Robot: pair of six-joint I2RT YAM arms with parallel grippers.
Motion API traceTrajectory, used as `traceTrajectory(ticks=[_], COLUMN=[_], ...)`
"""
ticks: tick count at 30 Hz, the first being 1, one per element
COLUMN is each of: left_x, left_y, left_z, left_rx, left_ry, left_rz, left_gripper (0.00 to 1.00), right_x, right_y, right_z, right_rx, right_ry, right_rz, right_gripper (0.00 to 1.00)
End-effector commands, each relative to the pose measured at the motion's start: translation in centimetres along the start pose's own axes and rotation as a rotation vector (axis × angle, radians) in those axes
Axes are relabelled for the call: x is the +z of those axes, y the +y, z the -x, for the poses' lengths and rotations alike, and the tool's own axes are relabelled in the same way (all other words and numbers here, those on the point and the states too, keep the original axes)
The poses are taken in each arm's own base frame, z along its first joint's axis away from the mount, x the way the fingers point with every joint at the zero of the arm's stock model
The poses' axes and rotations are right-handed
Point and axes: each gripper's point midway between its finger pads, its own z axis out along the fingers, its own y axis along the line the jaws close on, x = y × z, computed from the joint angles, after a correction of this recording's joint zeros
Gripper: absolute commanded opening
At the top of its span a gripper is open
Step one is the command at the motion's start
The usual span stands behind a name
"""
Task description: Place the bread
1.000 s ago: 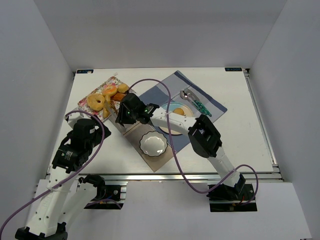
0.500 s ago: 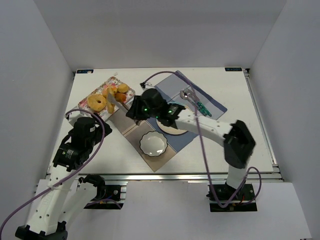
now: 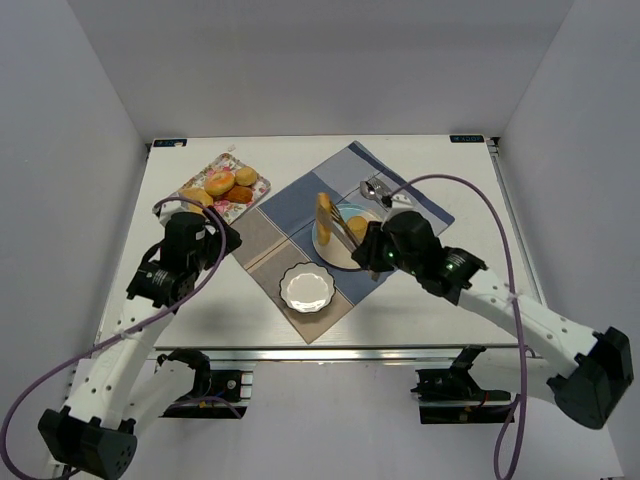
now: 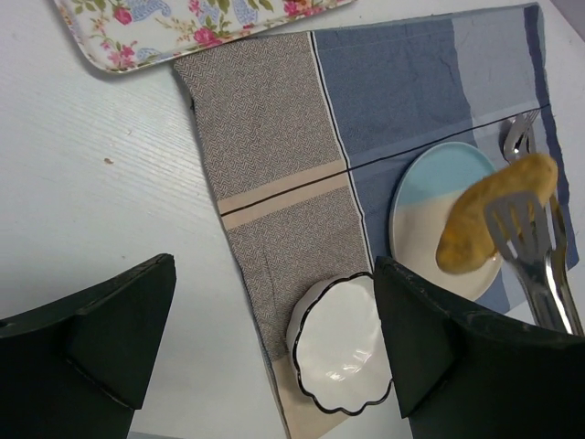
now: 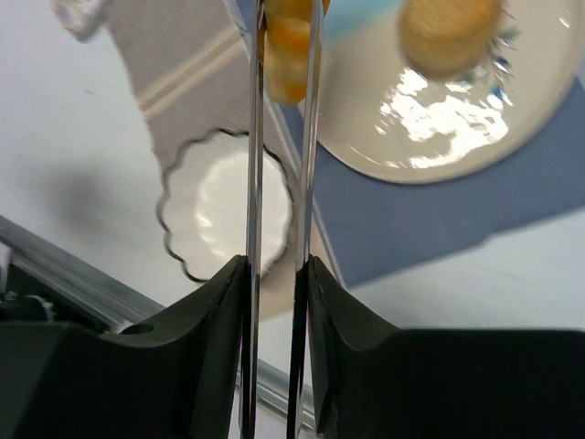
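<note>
My right gripper lowers the roll onto the plate's bare part beside the small round bun next and opens the tongs to let it go, as the roll still hangs above the plate.
My right gripper is shut on metal tongs, seen up close in the right wrist view. The tongs pinch the long golden roll and hold it above the left part of the pale plate. The small round bun lies on the plate, and it also shows in the right wrist view. The roll hangs over the plate in the left wrist view. My left gripper is open and empty, over the table left of the cloth.
A floral tray at the back left holds a golden-brown doughnut and other baked pieces. A white scalloped bowl sits on the striped cloth in front of the plate. Cutlery lies behind the plate.
My right arm has swung right from the tray, carrying the roll in the tongs to above the plate. My left arm has moved forward, toward the tray.
</note>
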Motion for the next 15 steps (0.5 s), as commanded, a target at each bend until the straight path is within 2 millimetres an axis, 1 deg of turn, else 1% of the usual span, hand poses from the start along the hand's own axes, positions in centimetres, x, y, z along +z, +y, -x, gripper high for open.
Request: traceTrajectory(ticks=[1,2,5,6,9,10,11,13,14,15], left_x=[1.1,1.3,2.0,2.2,2.6,2.7,2.7,2.7,2.7,2.7], left_y=[-1.3,-1.5,-1.7,-1.8,-1.7,-1.6,-1.6,-1.5,-1.5,-1.4], left_z=[0.3,0.3,0.1,0.1,-0.2,-0.4,-0.3,-0.4,-0.4,-0.4], left_rx=[0.004,0.008,0.015,0.017,0.022,0.023,0.023,0.024,0.024,0.024], left_ry=[-0.002,0.001,0.012,0.013,0.023,0.027,0.026,0.027,0.026,0.024], left_rz=[-0.036,-0.035,-0.033,-0.036,-0.027,-0.023,-0.024,-0.021,-0.019,-0.017], left_gripper=[0.98,0.98,0.98,0.98,0.98,0.98,0.98,0.98,0.98,0.98], right_x=[-1.4,-1.5,-0.8,-0.6,0.1,0.3,0.5,0.6,0.7,0.6], right_y=[-2.8,-3.5,-5.5,-5.9,-6.1,-6.1,-6.2,-6.2,-6.2,-6.1], right_z=[-0.8,-1.5,-3.1,-3.3,-3.7,-3.7,-3.7,-3.5,-3.3,-3.2], right_rx=[0.004,0.009,0.023,0.030,0.039,0.042,0.045,0.044,0.045,0.044], right_ry=[-0.010,0.011,0.077,0.086,0.112,0.118,0.121,0.120,0.119,0.118], right_rz=[-0.074,-0.095,-0.158,-0.168,-0.160,-0.157,-0.160,-0.160,-0.161,-0.160], right_gripper=[0.12,0.13,0.13,0.13,0.18,0.20,0.26,0.31,0.38,0.40])
